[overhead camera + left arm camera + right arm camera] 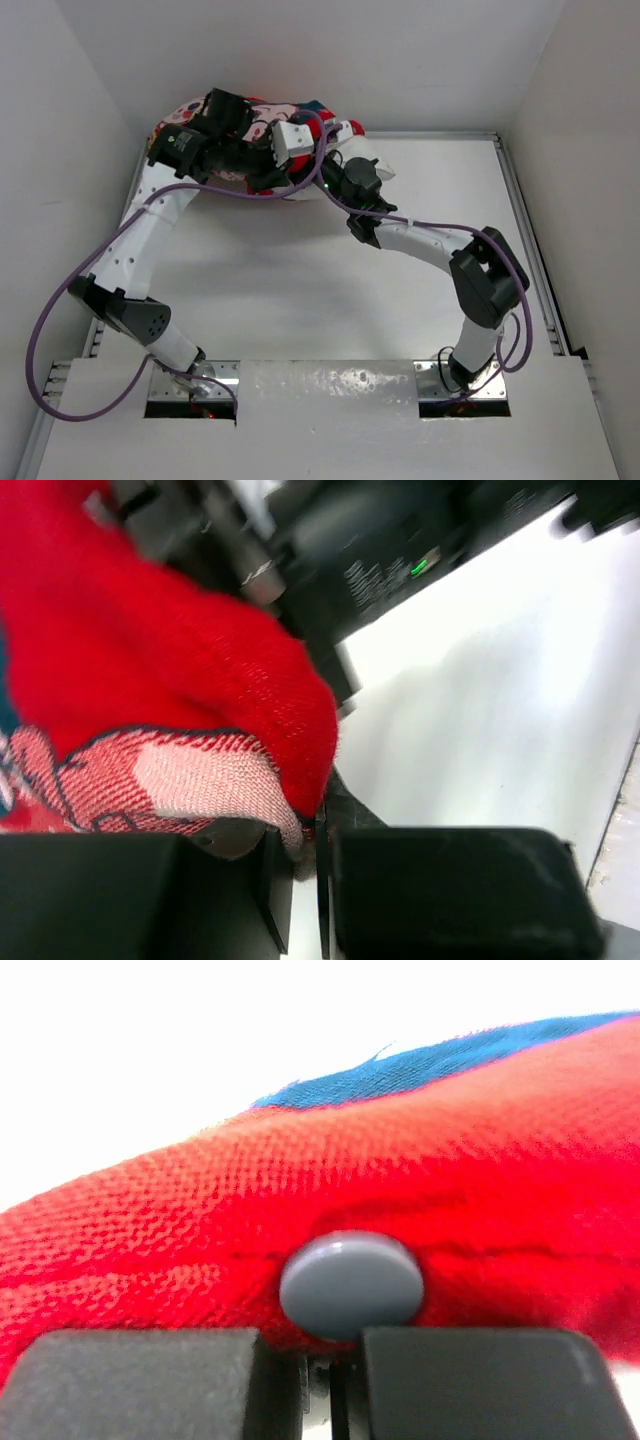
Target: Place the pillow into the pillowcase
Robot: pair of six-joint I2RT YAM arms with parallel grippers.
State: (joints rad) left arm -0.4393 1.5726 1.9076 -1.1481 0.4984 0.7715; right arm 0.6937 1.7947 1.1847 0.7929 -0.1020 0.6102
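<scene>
I will next pull my left gripper back and down because the pillowcase [262, 122] is bunched. This will free the pillowcase's fold on the bare tabletop, which is below the gripper toward my base.
The red pillowcase [262, 122] with cartoon faces hangs bunched from both grippers, held up above the back left of the table. The white pillow pokes out by the right end of the pillowcase. My left gripper [283, 168] holds the pillowcase's near right edge. In the left wrist view the left gripper [308, 845] is shut on a fold of red and pink cloth [180, 680]. My right gripper [335, 150] holds the pillowcase's right end. In the right wrist view the right gripper [335, 1360] is shut on red cloth [450, 1160], just below a grey round button [350, 1285].
White walls close in the table at the back and both sides [90, 120]. A metal rail [525, 230] runs along the right edge. Purple cables [60, 300] loop from both arms. The right arm's dark link [380, 560] is close to the left gripper.
</scene>
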